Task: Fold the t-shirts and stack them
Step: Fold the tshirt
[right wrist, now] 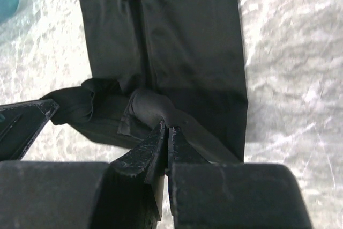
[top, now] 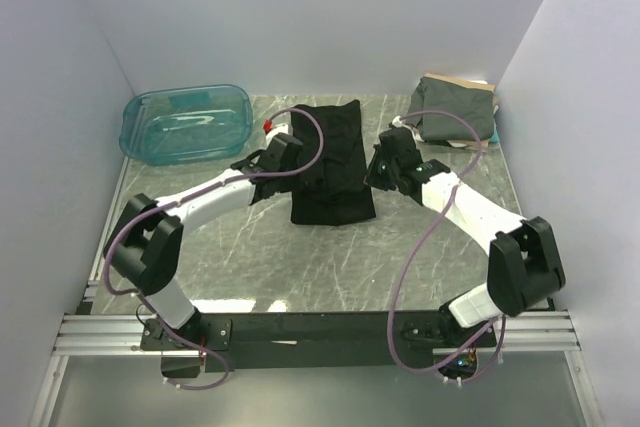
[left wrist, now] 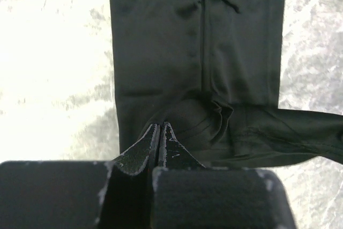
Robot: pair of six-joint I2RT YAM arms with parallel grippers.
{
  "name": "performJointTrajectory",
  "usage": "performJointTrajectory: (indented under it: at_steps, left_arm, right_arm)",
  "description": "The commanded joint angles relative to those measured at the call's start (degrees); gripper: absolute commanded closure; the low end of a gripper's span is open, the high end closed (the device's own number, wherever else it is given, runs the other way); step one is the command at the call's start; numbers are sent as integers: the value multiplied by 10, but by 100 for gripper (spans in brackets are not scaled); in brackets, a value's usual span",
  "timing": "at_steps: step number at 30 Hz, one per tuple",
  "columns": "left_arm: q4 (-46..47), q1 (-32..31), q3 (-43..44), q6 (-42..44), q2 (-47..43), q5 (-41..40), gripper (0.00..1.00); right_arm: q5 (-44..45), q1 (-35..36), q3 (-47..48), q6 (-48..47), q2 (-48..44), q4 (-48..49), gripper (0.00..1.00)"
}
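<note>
The raised fold has to get over the black t-shirt (top: pixel 335 142). My right gripper needs to carry it away from my base first, then let go of the fold.
A black t-shirt (top: pixel 335 142), folded into a long strip, lies mid-table. My left gripper (top: pixel 290 159) is at its left edge and my right gripper (top: pixel 378 172) at its right edge. In the left wrist view the left gripper (left wrist: pixel 161 127) is shut, its tips on the edge of the black t-shirt (left wrist: pixel 161 52), where the cloth puckers up to them. Seen from the right wrist, the right gripper (right wrist: pixel 167 128) is shut on a raised fold of the black t-shirt (right wrist: pixel 187 41). A dark grey-green t-shirt (top: pixel 455 109) tops a folded pile at the back right, with tan cloth (top: pixel 462 81) under it.
A translucent teal plastic bin (top: pixel 185 122) stands at the back left. White walls close in the table on the left, back and right. The left arm's finger (right wrist: pixel 24 124) shows at the lower left of the right wrist view.
</note>
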Motion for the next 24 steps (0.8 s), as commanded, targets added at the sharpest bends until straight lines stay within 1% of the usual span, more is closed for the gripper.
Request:
performJointTrajectory:
  at_steps: [1,5,8,10,14,20,21,23,24]
  left_arm:
    - [31,23,37,28,17,30,99]
    - [36,42,70,58,58,58,99]
    - [30,54,99,72,87,64,99]
    - [20,59,123,72,102,67,99]
    - [20,70,140,78,132,82,99]
    - [14,87,171,91,171,88,99]
    - [8,89,179,98,178,102,99]
    - [-2,92,205,107,200,107,89]
    - [-12,93,224,113,208,115,74]
  right_arm:
    - [-8,-13,54,-13,29,18,97]
    - [-17,-25,83,-15,67,16,97]
    - [-25,-33,103,-16,93,17,98]
    - [-30,-40,119,-16,110,16,98]
    - [-42,-45,141,-18,142,22,98]
    - [-29,-57,182,-22,193,13,98]
    - [-24,-59,193,-24,199,10,98]
    - [-24,-63,205,-33,218,13,91]
    - [-25,-64,221,-36,225,10,85]
